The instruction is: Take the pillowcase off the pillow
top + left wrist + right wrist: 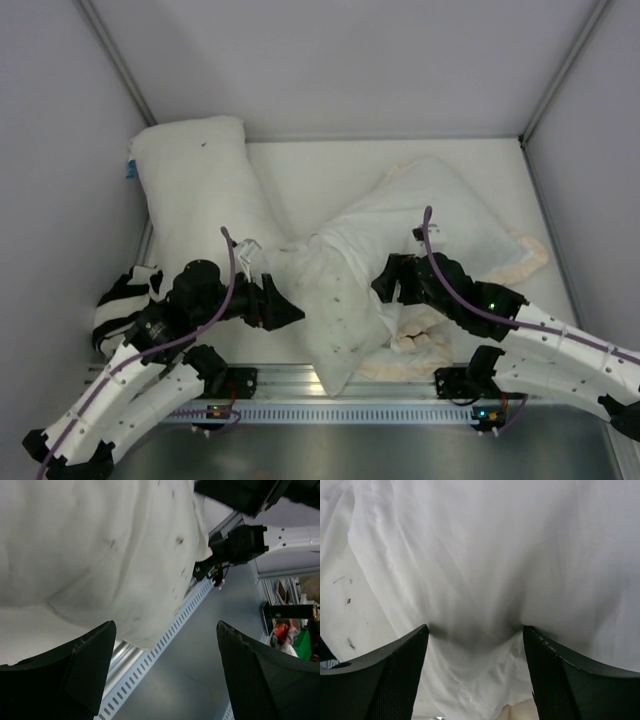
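Observation:
The facing side of the speckled pillow (pixel 314 311) (pixel 142 600) is bare outside the pillowcase. My left gripper will next move down, push into that side and close there.
The pillow (pixel 335 315), white with scattered dark specks, lies at the centre with one end over the near rail. Its far end runs into the cream-white pillowcase (pixel 450 230), which spreads to the right with ruffled cream trim (pixel 528 262). My left gripper (pixel 287 308) is open and empty at the pillow's left side. In the left wrist view (pixel 166 630) the pillow (pixel 100 555) hangs above the fingers. My right gripper (pixel 385 285) is open against the pillowcase opening. In the right wrist view (pixel 475 630) white pillowcase cloth (pixel 495 555) bulges between the fingers. No grey plush shows.
A second bare white pillow (pixel 190 180) with one dark speck lies at the back left. A black-and-white striped bundle (pixel 125 300) sits by the left arm. An aluminium rail (pixel 290 378) and slotted cable tray (pixel 150 665) run along the near edge. Walls close in on three sides.

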{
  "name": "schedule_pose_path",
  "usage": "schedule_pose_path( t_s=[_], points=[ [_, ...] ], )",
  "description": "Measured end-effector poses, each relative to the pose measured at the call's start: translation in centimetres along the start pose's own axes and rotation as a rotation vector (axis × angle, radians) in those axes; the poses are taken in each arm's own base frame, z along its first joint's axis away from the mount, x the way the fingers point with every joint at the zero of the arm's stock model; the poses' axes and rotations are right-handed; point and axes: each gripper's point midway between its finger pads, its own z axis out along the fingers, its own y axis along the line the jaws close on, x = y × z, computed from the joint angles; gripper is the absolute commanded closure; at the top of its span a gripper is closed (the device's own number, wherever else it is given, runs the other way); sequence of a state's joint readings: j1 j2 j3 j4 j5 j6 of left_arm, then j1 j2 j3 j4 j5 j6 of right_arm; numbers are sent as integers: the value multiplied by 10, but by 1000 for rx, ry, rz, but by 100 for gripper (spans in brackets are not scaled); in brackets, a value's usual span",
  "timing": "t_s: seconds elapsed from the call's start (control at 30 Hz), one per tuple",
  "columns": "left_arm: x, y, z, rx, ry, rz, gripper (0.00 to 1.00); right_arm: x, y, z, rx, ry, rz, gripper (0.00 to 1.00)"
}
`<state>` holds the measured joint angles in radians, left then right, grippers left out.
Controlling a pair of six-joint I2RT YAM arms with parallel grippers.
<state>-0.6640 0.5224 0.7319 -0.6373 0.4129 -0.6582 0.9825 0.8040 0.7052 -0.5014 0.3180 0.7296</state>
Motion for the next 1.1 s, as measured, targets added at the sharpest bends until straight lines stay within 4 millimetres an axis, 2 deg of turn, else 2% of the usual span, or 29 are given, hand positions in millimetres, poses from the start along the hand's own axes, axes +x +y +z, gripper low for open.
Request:
schedule_pose_path(
  t_s=[0.03,0.07,0.13,0.27,0.5,0.73,0.87,0.93,1.0,1.03,1.07,1.1],
  points=[
    [13,6,1,1,29,-32,14,-3,-2,0,10,-8,5,27],
    [25,10,1,6,54,-62,8,-6,-3,0,15,-16,9,27],
    [45,18,0,9,91,-111,1,-10,-3,0,21,-28,12,27],
    [66,28,3,2,143,-198,1,-13,-3,-2,16,-39,9,27],
    [79,43,12,-55,194,-268,1,-20,0,-11,-12,-70,12,27],
    [92,63,40,-95,249,-332,1,-23,0,-14,-21,-81,15,27],
    [88,52,61,-46,263,-316,1,-22,1,-14,-27,-75,13,27],
    [93,43,73,-17,286,-286,1,-21,2,-14,-33,-70,11,27],
    [105,35,86,-3,330,-255,6,-20,3,-14,-39,-65,11,27],
    [111,33,93,-7,351,-245,12,-20,3,-14,-42,-63,11,27],
    [115,32,100,-12,366,-239,37,-20,4,-15,-45,-61,11,27],
    [117,32,105,-19,368,-237,52,-19,5,-15,-50,-59,12,27]
  ],
)
